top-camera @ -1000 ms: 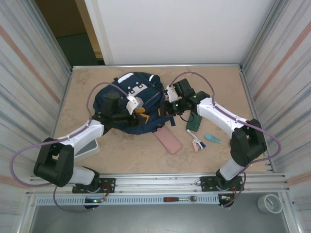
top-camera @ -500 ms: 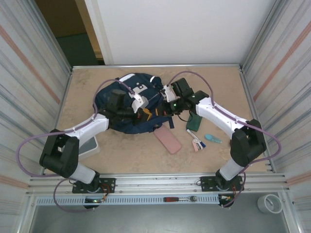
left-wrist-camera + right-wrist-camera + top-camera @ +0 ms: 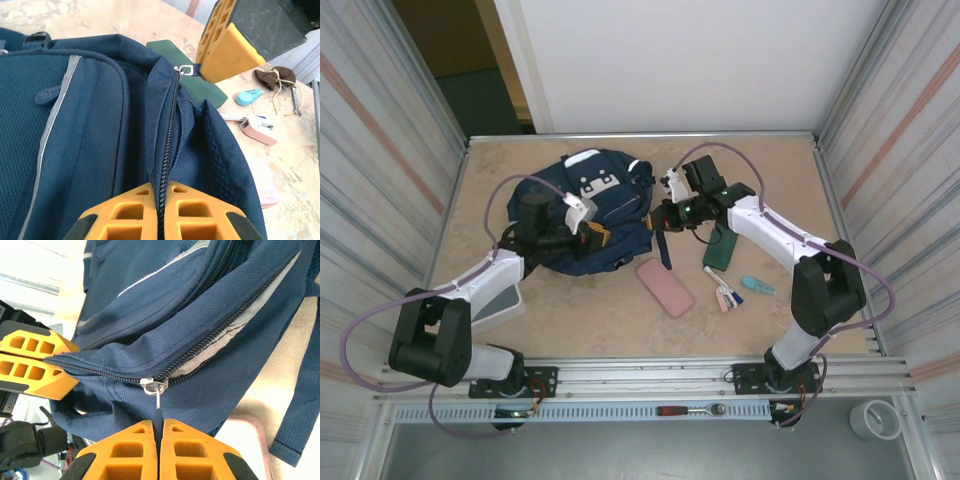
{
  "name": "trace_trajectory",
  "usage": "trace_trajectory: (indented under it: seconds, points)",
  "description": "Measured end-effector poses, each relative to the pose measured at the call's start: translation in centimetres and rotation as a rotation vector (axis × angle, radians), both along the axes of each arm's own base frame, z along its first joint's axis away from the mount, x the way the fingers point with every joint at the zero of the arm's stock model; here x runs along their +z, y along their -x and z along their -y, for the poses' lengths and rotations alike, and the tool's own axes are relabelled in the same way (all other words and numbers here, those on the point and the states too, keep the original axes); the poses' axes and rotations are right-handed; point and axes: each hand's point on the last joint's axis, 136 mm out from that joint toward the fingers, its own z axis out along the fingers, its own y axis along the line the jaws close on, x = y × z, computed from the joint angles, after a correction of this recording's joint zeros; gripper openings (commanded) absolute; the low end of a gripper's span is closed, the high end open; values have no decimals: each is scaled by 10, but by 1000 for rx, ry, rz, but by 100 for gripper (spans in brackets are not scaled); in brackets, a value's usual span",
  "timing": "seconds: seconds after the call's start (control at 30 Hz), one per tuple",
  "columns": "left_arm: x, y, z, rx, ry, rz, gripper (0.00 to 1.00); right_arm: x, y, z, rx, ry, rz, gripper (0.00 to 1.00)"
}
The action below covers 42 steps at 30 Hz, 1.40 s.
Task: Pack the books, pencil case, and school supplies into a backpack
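Note:
The right gripper draws the zipper pull tab outward along the parted teeth to the seam's unzipped far end next, then releases the tab.
The navy backpack [image 3: 585, 205] lies at the table's middle left. My left gripper [image 3: 161, 192] is shut on the fabric along its zipper seam [image 3: 170, 125]. My right gripper [image 3: 158, 427] is shut on the zipper pull tab, just below the metal slider [image 3: 153, 385]. The two grippers [image 3: 590, 232] [image 3: 666, 214] face each other across the bag's near right side, with the zipper stretched between them. A pink pencil case [image 3: 665, 287] lies in front of the bag. White-and-pink pens [image 3: 724, 291] and a light-blue piece [image 3: 757, 286] rest to its right. The books are out of view.
A dark green flat case [image 3: 720, 249] lies under my right forearm. A white tray [image 3: 502, 302] sits by the left arm. A small brown pouch [image 3: 275, 77] lies beyond the supplies. A loose backpack strap [image 3: 663, 245] trails toward the pencil case. Metal walls close in both sides.
My left gripper has closed on the backpack's zipper seam and drawn back to the left. The bag has shifted slightly left. The right gripper keeps its grip on the pull tab.

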Motion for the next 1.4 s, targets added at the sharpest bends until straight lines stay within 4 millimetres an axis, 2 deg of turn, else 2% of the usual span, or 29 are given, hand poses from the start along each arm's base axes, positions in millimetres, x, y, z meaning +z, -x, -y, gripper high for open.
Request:
trace_trajectory:
  seconds: [0.17, 0.27, 0.43, 0.53, 0.6, 0.63, 0.7, 0.77, 0.9, 1.17, 1.4]
  points:
    - [-1, -4, -6, 26, -4, -9, 39, -6, 1, -8, 10, 15, -5, 0]
    - [2, -4, -2, 12, -15, 8, 48, -10, 4, -11, 17, 21, -18, 0]
    - [8, 5, 23, -63, -72, 57, 53, -2, 4, -18, 27, 12, -7, 0]
    - [5, 4, 34, -93, -109, 57, 53, 6, 4, -24, 29, -1, 0, 0]
    - [-1, 0, 37, -101, -132, 47, 49, 8, 6, -27, 35, -5, 1, 0]
    - [-3, 0, 38, -105, -142, 39, 43, 8, 8, -28, 38, -5, 1, 0]
    - [-7, -1, 39, -106, -160, 33, 27, 8, 10, -29, 41, -4, -2, 0]
    - [-9, -4, 37, -96, -178, 38, 14, 7, 11, -30, 43, 1, -5, 0]
    - [-5, -1, 37, -102, -172, 43, 2, 2, 7, -20, 3, 66, 13, 0]
    - [22, 11, 13, -65, -78, 94, 0, 2, -17, 2, -117, 232, 132, 0]
    - [28, 17, 12, -82, -32, 97, 0, 0, -31, 18, -182, 306, 166, 0]
